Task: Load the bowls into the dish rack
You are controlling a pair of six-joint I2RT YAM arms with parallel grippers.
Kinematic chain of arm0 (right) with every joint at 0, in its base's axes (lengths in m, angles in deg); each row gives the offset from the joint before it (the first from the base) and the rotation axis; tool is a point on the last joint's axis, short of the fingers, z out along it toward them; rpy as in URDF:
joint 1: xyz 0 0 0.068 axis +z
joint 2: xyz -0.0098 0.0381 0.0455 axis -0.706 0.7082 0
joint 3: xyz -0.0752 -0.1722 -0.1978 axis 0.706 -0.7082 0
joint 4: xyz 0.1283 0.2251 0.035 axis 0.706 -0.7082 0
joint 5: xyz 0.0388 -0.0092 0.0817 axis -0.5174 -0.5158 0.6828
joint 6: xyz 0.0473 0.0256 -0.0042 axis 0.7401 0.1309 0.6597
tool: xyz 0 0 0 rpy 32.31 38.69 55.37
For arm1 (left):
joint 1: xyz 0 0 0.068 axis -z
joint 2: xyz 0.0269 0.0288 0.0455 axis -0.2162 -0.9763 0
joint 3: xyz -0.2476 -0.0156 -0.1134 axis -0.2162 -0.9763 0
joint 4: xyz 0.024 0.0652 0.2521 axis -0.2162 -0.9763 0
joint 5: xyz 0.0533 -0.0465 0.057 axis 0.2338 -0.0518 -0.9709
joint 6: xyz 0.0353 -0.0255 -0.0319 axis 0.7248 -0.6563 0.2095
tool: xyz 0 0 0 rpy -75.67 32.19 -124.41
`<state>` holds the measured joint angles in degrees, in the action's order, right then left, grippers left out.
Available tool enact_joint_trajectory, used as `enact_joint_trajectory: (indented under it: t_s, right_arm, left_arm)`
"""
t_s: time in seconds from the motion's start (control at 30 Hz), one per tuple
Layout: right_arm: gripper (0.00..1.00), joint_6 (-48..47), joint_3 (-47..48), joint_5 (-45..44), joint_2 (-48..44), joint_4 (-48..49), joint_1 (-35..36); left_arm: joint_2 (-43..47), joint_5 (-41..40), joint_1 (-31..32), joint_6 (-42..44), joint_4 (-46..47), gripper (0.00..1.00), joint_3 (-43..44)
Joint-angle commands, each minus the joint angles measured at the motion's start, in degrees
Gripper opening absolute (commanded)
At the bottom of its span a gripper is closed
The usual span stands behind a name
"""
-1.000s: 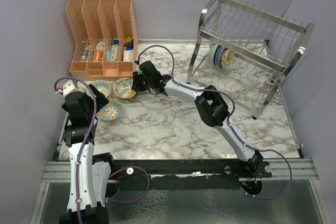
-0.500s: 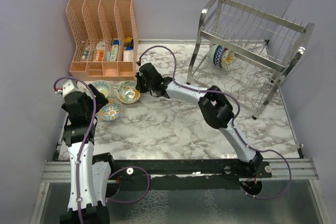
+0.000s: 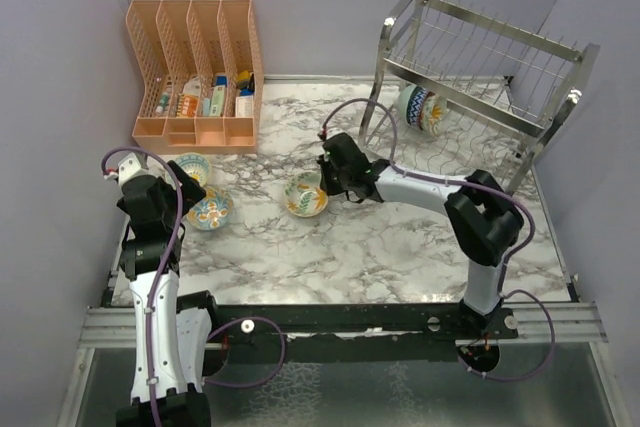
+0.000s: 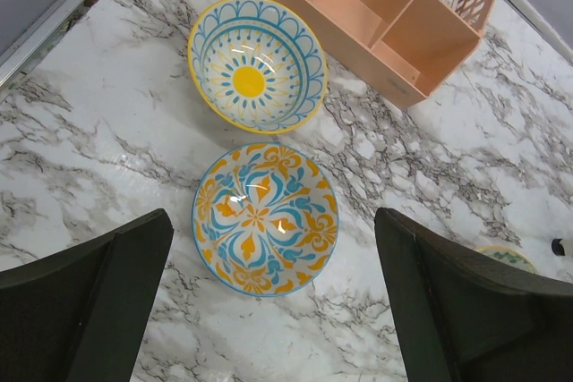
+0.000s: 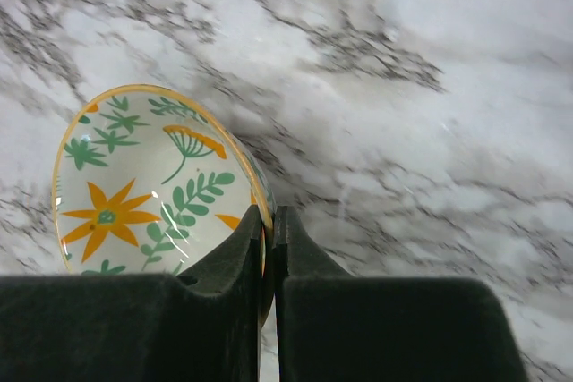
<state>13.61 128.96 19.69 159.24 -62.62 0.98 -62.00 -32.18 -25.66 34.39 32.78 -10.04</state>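
The marble is bare back of my right gripper and to its right in the top view, so I should move the cream bowl there and let go of the bowl's rim.
My right gripper (image 3: 322,183) is shut on the rim of a cream bowl with green leaves and orange flowers (image 3: 305,197), holding it over the middle of the marble table; in the right wrist view the bowl (image 5: 148,185) is pinched at its right edge by my right gripper (image 5: 272,230). Two bowls sit at the left: a blue and yellow sunburst bowl (image 3: 191,168) (image 4: 256,63) and an orange and blue floral bowl (image 3: 210,209) (image 4: 265,217). My left gripper (image 4: 269,310) is open above the floral bowl. The silver dish rack (image 3: 480,97) at the back right holds bowls on edge (image 3: 422,107).
A peach plastic slotted organizer (image 3: 197,72) with small items stands at the back left, its base showing in the left wrist view (image 4: 385,15). The purple walls close in the left, back and right sides. The rack's legs (image 3: 500,197) reach onto the table behind my right arm.
My right gripper has carried the leaf-patterned bowl from beside the other two bowls rightward to the table's middle. The left arm has not moved.
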Motion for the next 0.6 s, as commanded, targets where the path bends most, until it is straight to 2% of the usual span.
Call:
enact_joint_trajectory:
  t_s: [0.0,0.23,0.27,0.37,0.43,0.5,0.57]
  right_arm:
    - [0.01,-1.12,-7.65,-0.63,-8.09,0.56,-2.0]
    - [0.01,0.41,-18.19,-4.57,-15.37,-1.52,-3.57]
    - [0.05,0.58,-19.13,-4.99,-15.71,-1.51,-3.73]
    - [0.22,1.21,-20.81,-6.19,-15.95,-1.75,-4.03]
    - [0.27,1.36,-21.27,-6.66,-16.18,-1.94,-4.14]
    - [0.37,1.23,-21.26,-6.88,-16.99,-2.07,-4.17]
    - [0.39,0.67,-20.93,-6.83,-18.26,-2.41,-4.14]
  left_arm:
    - [0.62,1.34,-0.61,0.4,1.74,0.99,-0.55]
    - [0.64,1.2,-0.63,0.4,1.76,0.99,-0.58]
    - [0.65,1.18,-0.64,0.39,1.74,0.99,-0.55]
    - [0.46,1.2,-0.78,0.41,1.79,0.99,-0.62]
    - [0.35,1.27,-0.76,0.4,1.73,0.99,-0.66]
    - [0.21,1.36,-0.72,0.39,1.78,0.99,-0.66]
    - [0.15,1.34,-0.72,0.39,1.76,0.99,-0.66]
